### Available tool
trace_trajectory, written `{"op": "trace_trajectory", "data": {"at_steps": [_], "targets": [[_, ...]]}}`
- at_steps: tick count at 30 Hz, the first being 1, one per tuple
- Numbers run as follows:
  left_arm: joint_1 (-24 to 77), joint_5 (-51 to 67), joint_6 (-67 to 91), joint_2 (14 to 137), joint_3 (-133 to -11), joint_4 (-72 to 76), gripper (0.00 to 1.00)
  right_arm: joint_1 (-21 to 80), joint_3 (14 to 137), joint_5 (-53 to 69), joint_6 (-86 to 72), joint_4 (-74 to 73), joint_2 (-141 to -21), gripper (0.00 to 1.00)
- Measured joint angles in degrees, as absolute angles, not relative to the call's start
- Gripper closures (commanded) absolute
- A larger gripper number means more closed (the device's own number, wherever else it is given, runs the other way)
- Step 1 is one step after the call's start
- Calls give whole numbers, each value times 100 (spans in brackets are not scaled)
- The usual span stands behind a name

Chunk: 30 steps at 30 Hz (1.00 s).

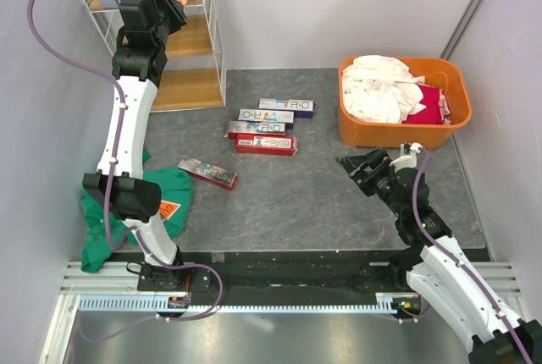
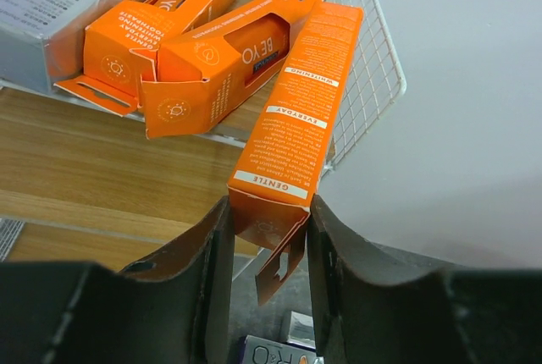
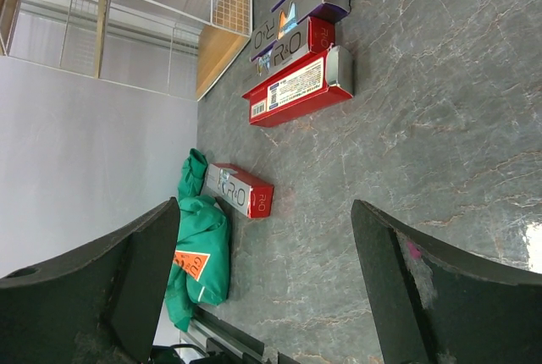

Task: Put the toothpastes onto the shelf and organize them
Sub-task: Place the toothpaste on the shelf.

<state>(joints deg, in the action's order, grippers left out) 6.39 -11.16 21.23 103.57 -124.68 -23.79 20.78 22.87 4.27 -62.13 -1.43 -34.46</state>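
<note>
The orange carton in my left gripper goes outward onto the top level next, between the other orange cartons and the shelf's wire side, pushed because its held end overhangs the shelf's edge.
My left gripper (image 1: pixel 174 4) is up at the top tier of the white wire shelf (image 1: pixel 190 85). It is shut on the end of an orange toothpaste carton (image 2: pixel 301 102), which leans on the wire edge (image 2: pixel 366 59). Two more orange cartons (image 2: pixel 224 59) and a silver-grey one (image 2: pixel 51 0) lie on that tier. Several red and purple "R.O" cartons (image 1: pixel 265 131) lie grouped on the grey floor, and one red carton (image 1: pixel 207 173) lies apart beside the green cloth. My right gripper (image 1: pixel 360 165) is open and empty above the floor; the lone red carton (image 3: pixel 241 190) lies beyond it.
An orange tub of laundry (image 1: pixel 405 131) stands at the right, just behind my right gripper. A green cloth (image 1: pixel 165 203) lies by the left arm's base. The shelf's lower wooden boards (image 2: pixel 102 161) show beneath the top tier. Grey walls close in both sides.
</note>
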Motion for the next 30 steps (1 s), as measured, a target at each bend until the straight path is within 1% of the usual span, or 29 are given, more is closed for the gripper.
{"op": "trace_trajectory", "data": {"at_steps": [11, 20, 24, 30], "targets": [[395, -1157, 2049, 10280, -11900, -2276, 96, 2075, 2285, 451, -6215, -156, -3446, 10], [327, -1131, 1953, 10228, -11771, -2119, 96, 2075, 2272, 469, -6215, -198, -3446, 10], [309, -1015, 1863, 10298, -11970, -2270, 96, 2075, 2250, 469, -6217, -222, -3446, 11], [318, -832, 1815, 10820, -12794, -2620, 96, 2073, 2250, 471, -6217, -224, -3446, 10]]}}
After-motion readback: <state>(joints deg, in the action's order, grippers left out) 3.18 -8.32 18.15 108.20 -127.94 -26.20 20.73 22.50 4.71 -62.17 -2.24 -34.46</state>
